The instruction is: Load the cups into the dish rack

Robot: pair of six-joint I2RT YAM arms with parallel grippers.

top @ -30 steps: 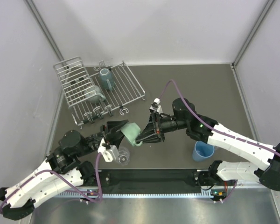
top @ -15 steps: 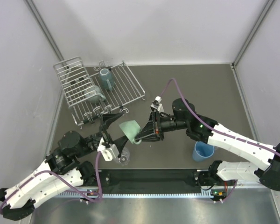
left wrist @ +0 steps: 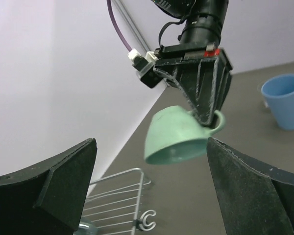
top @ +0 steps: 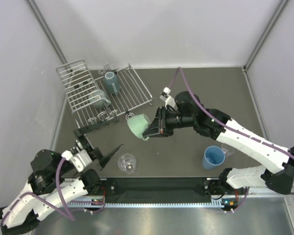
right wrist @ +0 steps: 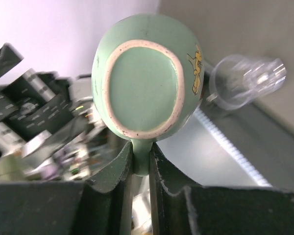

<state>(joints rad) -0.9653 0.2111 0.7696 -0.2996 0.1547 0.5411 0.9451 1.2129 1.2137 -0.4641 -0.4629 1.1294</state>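
My right gripper will next swing outward over the bare bars beside the grey-teal mug (top: 111, 82), as they lie outward, then turn the mint-green mug (top: 137, 126) rim-down, lower and release it.
The mint-green mug (top: 137, 126) hangs tilted above the table, just off the front corner of the silver wire dish rack (top: 132, 90). My right gripper (top: 150, 132) is shut on its handle (right wrist: 141, 155), and the mug's base (right wrist: 143, 87) faces the right wrist camera. My left gripper (top: 98, 142) is open and empty, back near the table's front left, with the mug (left wrist: 179, 134) well beyond its fingers (left wrist: 54, 186). A grey-teal mug (top: 111, 82) lies on the rack's grid. A clear glass (top: 127, 163) and a blue tumbler (top: 213, 157) stand on the table.
A pale cup or glass (top: 97, 98) sits by the rack's raised slotted section (top: 78, 83). Small hooks (top: 102, 117) line the rack's near edge. Another clear glass (top: 229, 150) shows behind the blue tumbler, partly under the right arm. Grey walls close in the table on three sides.
My left gripper opened, let go of the mint-green mug and drew back to the near left. The right gripper kept the mug and carried it a little towards the rack.
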